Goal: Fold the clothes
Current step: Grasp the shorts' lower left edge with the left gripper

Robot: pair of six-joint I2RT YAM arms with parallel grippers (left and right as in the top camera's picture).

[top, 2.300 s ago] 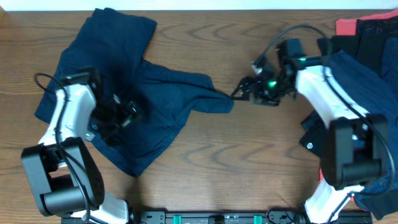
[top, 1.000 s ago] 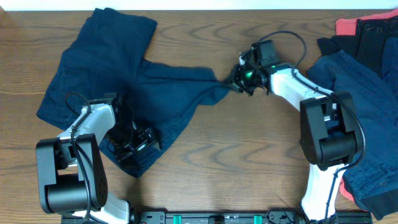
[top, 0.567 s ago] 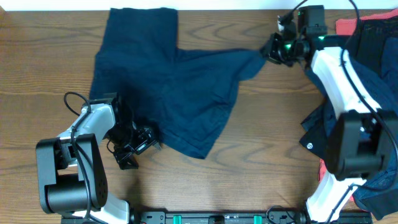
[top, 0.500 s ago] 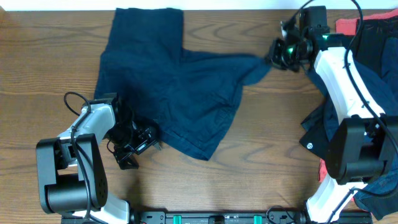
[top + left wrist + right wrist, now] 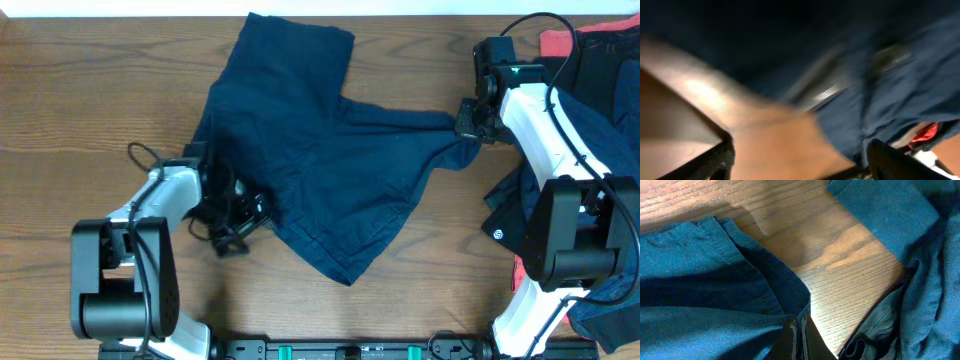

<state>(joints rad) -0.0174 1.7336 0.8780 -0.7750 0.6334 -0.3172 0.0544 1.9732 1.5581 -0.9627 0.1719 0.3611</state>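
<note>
The garment's cloth is bunched. Next, my right gripper should bring the garment's tip a little toward the garment's middle, away from the piled clothes, and let go of the tip above the bare wood.
A large navy garment (image 5: pixel 320 150) of the clothes lies spread across the middle of the wooden table (image 5: pixel 80 90), its top end at the far edge. My right gripper (image 5: pixel 468 120) is shut on the garment's right tip. In the right wrist view its fingers (image 5: pixel 799 332) are pressed together on a hemmed edge of the navy cloth (image 5: pixel 700 280). My left gripper (image 5: pixel 240 215) sits at the garment's lower left edge. In the blurred left wrist view its jaws (image 5: pixel 800 162) stand wide open over bare wood, with the navy cloth (image 5: pixel 880 85) just beyond.
More clothes are piled at the table's right side: a navy piece (image 5: pixel 590 130), a black piece (image 5: pixel 605 60) and a coral-red piece (image 5: pixel 555 42). Another navy fold (image 5: pixel 890 210) lies close to the right gripper. The table's near edge holds the arm bases.
My right gripper has pulled the navy garment to the right. The garment slid right across the table. My left gripper shifted slightly right, following the garment's edge.
</note>
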